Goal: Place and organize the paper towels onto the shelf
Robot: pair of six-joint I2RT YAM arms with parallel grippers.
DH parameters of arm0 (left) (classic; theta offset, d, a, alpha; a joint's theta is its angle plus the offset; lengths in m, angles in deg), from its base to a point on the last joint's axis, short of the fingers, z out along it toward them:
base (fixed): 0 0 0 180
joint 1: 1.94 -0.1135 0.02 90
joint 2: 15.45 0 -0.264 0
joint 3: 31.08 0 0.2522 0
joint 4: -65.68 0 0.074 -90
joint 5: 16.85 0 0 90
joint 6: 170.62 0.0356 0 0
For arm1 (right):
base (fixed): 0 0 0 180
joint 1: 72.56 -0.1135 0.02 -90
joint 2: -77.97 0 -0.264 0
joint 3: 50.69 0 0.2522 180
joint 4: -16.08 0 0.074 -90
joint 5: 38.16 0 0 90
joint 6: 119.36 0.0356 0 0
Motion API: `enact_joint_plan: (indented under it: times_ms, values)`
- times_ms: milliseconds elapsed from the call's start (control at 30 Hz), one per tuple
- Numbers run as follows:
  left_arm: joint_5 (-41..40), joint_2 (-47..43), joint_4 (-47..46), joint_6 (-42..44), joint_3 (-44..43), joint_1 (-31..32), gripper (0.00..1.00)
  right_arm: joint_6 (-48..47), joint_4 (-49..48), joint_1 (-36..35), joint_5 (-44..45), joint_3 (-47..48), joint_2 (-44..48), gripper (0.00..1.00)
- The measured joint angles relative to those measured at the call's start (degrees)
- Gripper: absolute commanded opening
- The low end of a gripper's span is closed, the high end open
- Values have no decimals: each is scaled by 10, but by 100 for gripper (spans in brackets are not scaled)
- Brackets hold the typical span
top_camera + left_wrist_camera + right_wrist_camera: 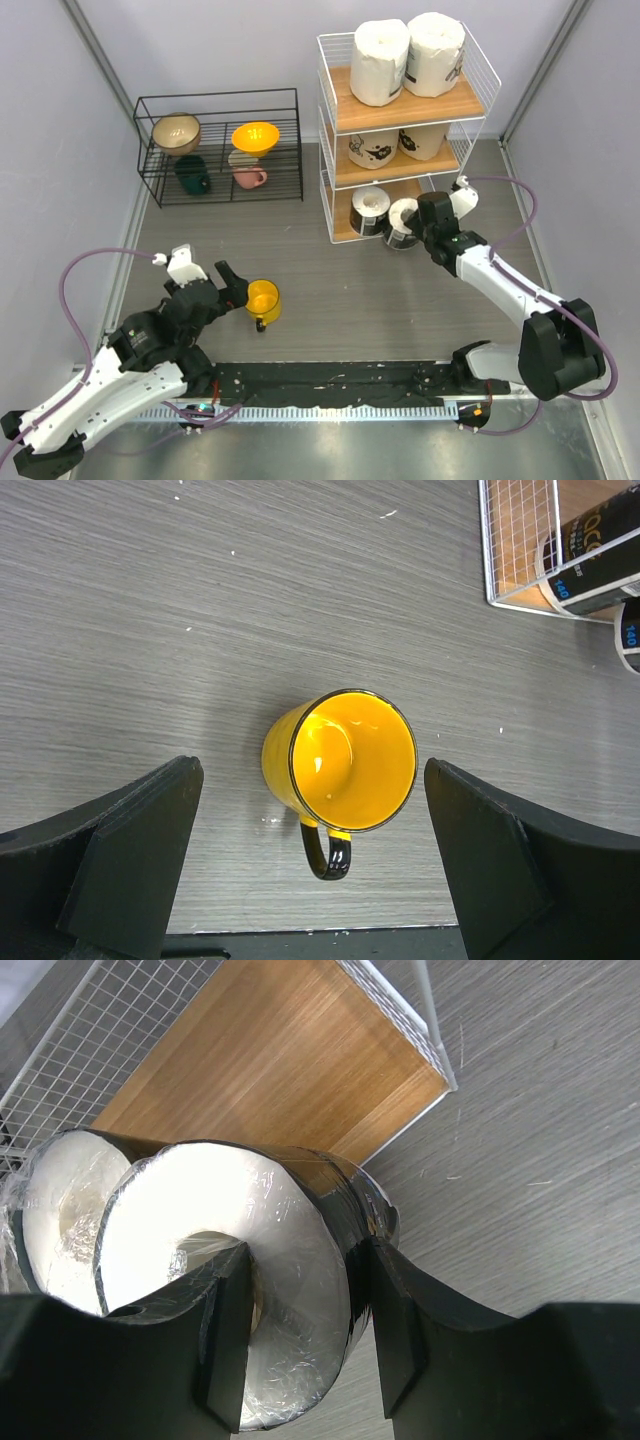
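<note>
The bottom board's wood is bare, so my right gripper will next carry the roll outward onto it, beside the other dark-wrapped roll, and release.
The shelf [405,105] is a white wire rack with three wooden boards. Two white paper towels [382,60] stand on its top tier and two beige printed ones [372,148] on the middle tier. One dark-wrapped roll [367,211] lies on the bottom tier. My right gripper [415,226] is shut on a second dark-wrapped roll [402,222] at the front edge of the bottom board [270,1060]. In the right wrist view the gripper [305,1260] has one finger in the core and one on the outside of this roll [270,1290], beside the other roll [60,1210]. My left gripper [236,289] is open and empty.
A yellow cup [340,760] with a black handle stands on the table between my left gripper's open fingers [140,840]; it also shows in the top view [263,300]. A low black wire rack [220,145] with bowls and cups stands at the back left. Grey walls close in both sides.
</note>
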Motion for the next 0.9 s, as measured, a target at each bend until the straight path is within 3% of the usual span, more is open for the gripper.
enact_joint_plan:
  times_ms: [900]
  values:
    - [-3,-16,11,0,0,0,100,20,-46,9,-10,3,-43,29]
